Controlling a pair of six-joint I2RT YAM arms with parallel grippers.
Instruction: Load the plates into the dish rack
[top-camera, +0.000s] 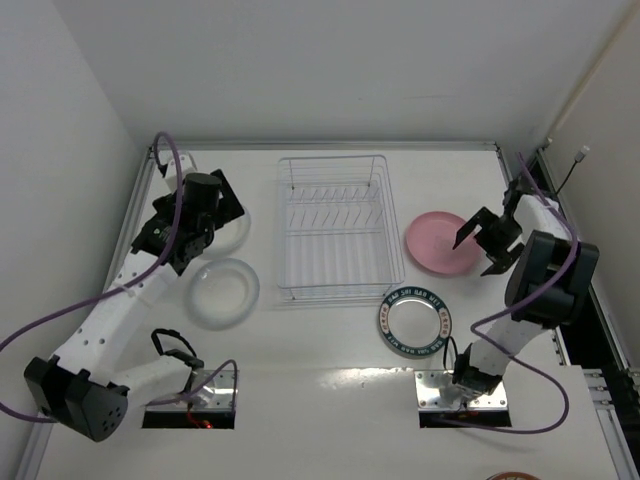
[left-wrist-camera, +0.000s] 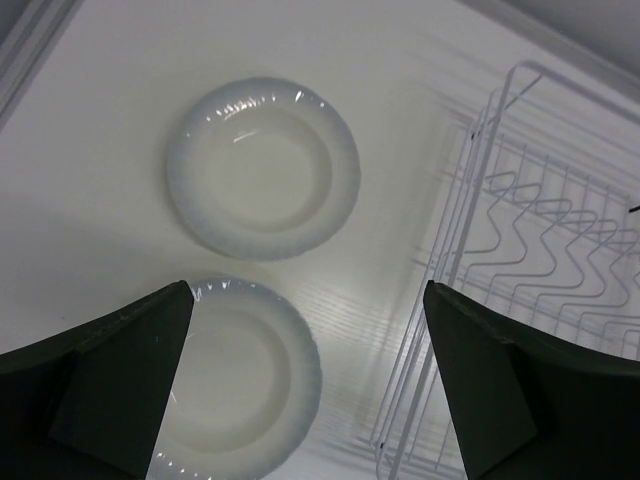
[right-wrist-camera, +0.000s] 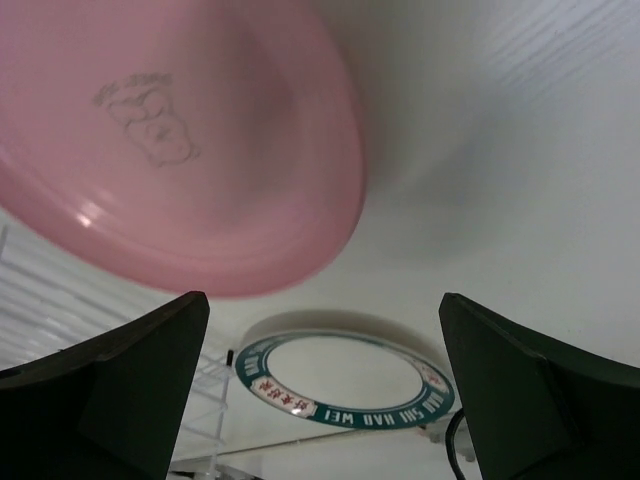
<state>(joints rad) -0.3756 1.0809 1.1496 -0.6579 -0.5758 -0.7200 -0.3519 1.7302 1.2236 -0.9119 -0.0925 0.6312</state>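
The fingers of my right gripper are above the pink plate's rim on the side away from the rack, so my right gripper will first move down to get onto that rim.
The empty white wire dish rack stands at the table's middle back. Two clear plates lie flat left of it: one in front, one partly under my left gripper. That gripper is open and empty, hovering above them. In the left wrist view both clear plates and the rack show beyond the open gripper. The pink plate lies right of the rack, the teal-rimmed plate in front of it. My right gripper is open and empty over the pink plate's right edge.
White walls close in the table at the left, back and right. The teal-rimmed plate shows between my right fingers, with a corner of the rack beside it. Both arm bases sit at the near edge.
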